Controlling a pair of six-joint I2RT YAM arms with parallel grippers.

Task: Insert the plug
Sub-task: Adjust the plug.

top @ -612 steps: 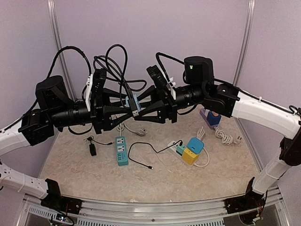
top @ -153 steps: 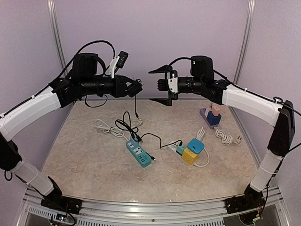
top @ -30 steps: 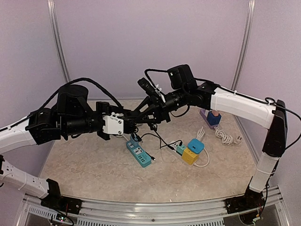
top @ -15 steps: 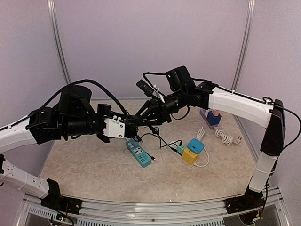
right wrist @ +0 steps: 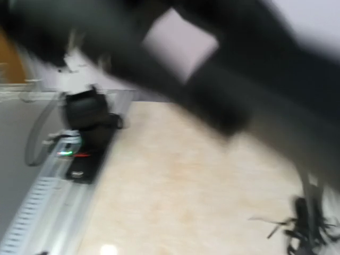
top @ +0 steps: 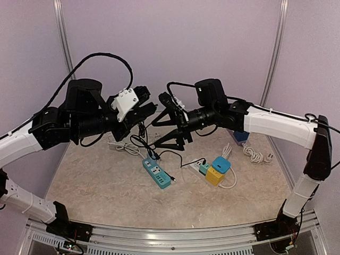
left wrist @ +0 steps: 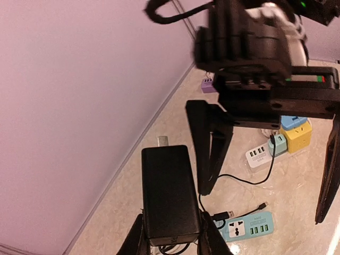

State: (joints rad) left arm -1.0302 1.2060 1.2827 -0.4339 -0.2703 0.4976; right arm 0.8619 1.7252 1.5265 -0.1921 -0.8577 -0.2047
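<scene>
My right gripper turns and shifts to the left in the top view next and closes on the black box's exposed part (top: 150,109), with only the black box's near end held.
In the left wrist view, my left gripper (left wrist: 169,235) is shut on the near end of a black rectangular box (left wrist: 169,194). A small silver plug (left wrist: 162,140) sticks out of the box's far end. In the top view, my left gripper (top: 149,109) is raised above the back of the table. My right gripper (top: 158,136) faces it from the right, open with nothing between its fingers (left wrist: 210,143). A loose black cable (top: 159,155) with a USB plug (left wrist: 227,215) lies on the table below. The right wrist view is too blurred to show its jaws.
A teal power strip (top: 157,174) lies at mid-table, with a white USB strip (top: 196,164) and a yellow-and-blue cube socket (top: 217,170) to its right. A purple and blue adapter (top: 239,135) and a coiled white cord (top: 254,154) sit at the far right. A white cord (top: 121,145) lies behind.
My right gripper was shut at the end of the black box; it has opened wide and drawn back to the right. The left arm has lifted and turned the box upward.
</scene>
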